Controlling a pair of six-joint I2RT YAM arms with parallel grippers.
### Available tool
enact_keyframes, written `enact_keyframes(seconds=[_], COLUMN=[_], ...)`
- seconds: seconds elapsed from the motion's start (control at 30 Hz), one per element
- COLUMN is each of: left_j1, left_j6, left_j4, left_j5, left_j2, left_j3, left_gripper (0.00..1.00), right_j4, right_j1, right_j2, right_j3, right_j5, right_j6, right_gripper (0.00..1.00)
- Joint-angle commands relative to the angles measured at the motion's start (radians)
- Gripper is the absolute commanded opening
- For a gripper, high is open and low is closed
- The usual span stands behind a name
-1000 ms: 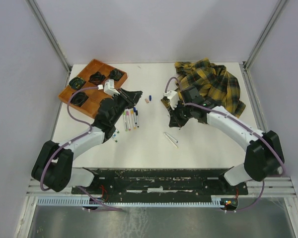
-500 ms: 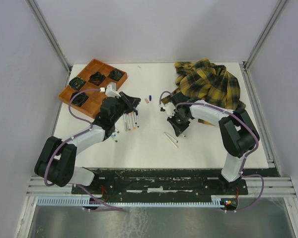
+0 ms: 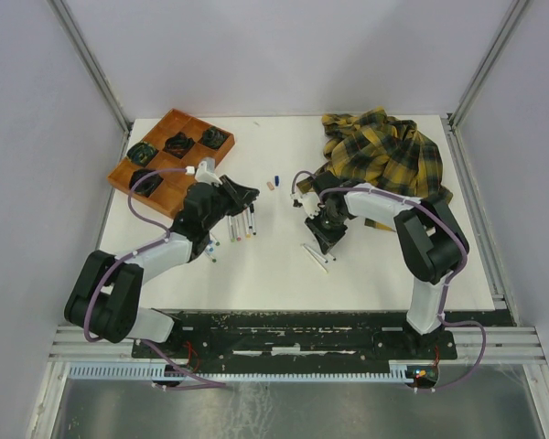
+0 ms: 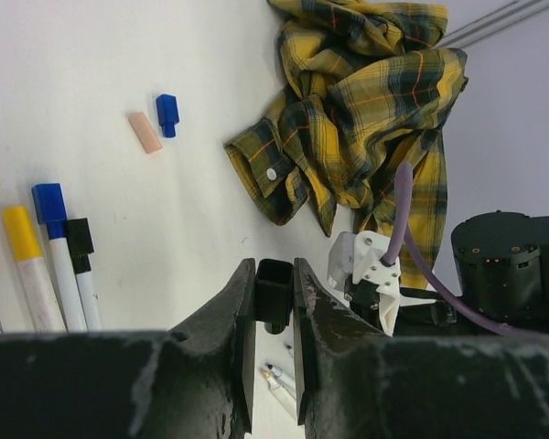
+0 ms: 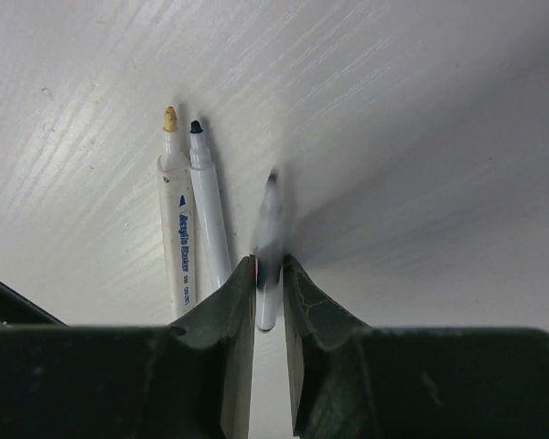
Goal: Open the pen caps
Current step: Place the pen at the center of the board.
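Note:
My left gripper goes right in the top view and down next to release the black cap beside the blue cap (image 4: pixel 167 114), which lies below and outward of it.
My left gripper (image 4: pixel 274 297) is shut on a black pen cap (image 4: pixel 274 285), held above the table right of a row of capped markers (image 3: pixel 241 222). In the left wrist view those markers wear yellow (image 4: pixel 20 230), blue (image 4: pixel 48 202) and black (image 4: pixel 78 235) caps. A loose blue cap (image 4: pixel 167 114) and a pink cap (image 4: pixel 145 133) lie further back. My right gripper (image 5: pixel 270 274) hangs low over the table, jaws slightly parted. A blurred white marker barrel (image 5: pixel 270 224), its dark tip bare, is slipping between them. Two uncapped markers (image 5: pixel 192 229) lie just left of it.
A yellow plaid shirt (image 3: pixel 384 155) is heaped at the back right. An orange wooden tray (image 3: pixel 169 123) with dark objects in its compartments sits at the back left. The two arms work close together near the table's middle.
The right gripper swung from beside the shirt down to the two uncapped markers, and its jaws parted round the white barrel. The left gripper kept the black cap and moved lower.

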Motion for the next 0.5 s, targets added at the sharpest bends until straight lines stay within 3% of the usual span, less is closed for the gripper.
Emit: enact_keyframes(seconds=[0.0,0.47], left_j1=[0.003,-0.016], left_j6=[-0.007,-0.016], left_j4=[0.042,0.060], left_j5=[0.059,0.120], left_j2=[-0.010,0.074], left_j3=[-0.003,0.031], left_gripper=[0.03,0.03], right_j4=[0.004,-0.003], right_j1=[0.003,0.003], right_j2=[0.013,-0.016], right_j3=[0.041,0.054], right_j5=[-0.013,-0.013], right_j6=[0.017,0.021], right_gripper=[0.26,0.30])
